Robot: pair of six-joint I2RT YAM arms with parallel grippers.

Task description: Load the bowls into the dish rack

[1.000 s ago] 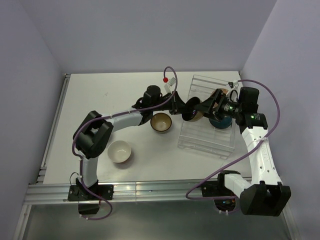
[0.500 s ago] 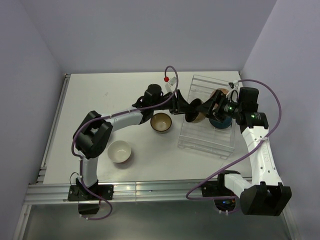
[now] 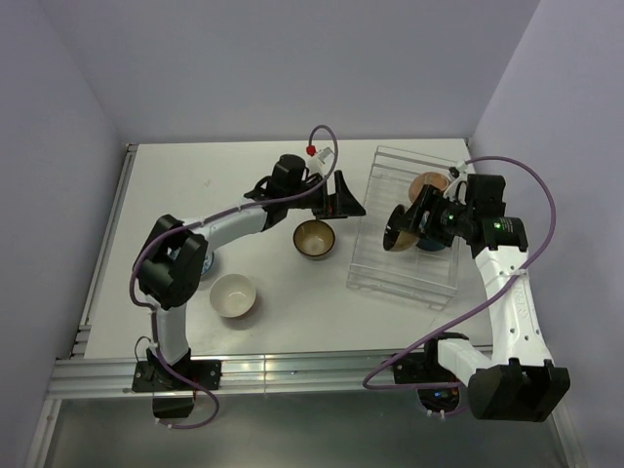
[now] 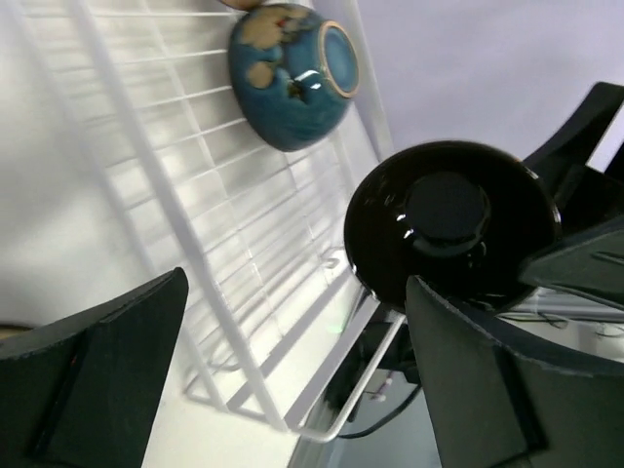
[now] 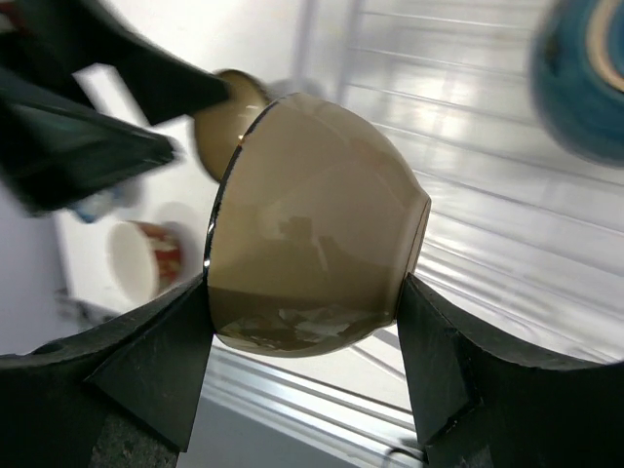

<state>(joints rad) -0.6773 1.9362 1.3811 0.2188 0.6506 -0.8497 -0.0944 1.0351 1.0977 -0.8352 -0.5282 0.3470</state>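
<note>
My right gripper moves back and down with a turn to the rack's near end (image 3: 426, 277) next and releases beside the dark blue bowl, because wires there lie bare.
My right gripper (image 3: 405, 226) (image 5: 304, 292) is shut on a bowl (image 3: 398, 230) (image 5: 312, 234) that is tan outside and black inside (image 4: 448, 224). It holds the bowl on its side, rim to base, above the white wire dish rack (image 3: 405, 278) (image 4: 195, 244) (image 5: 507, 224). My left gripper (image 3: 343, 198) (image 4: 292, 292) is open and empty, just left of the rack. A dark blue bowl (image 3: 430, 240) (image 4: 288, 73) (image 5: 585, 78) and a tan bowl (image 3: 429, 182) lie in the rack.
A bowl with a tan-brown inside (image 3: 314, 239) (image 5: 229, 127) sits on the table left of the rack. A cream-white bowl (image 3: 233, 295) (image 5: 141, 258) sits nearer the front left. The left fingers (image 5: 88, 107) show dark at the top left of the right wrist view.
The left gripper opened, let go of the bowl and drew back left, away from the rack. The right gripper kept the bowl and shifted it right, over the rack.
</note>
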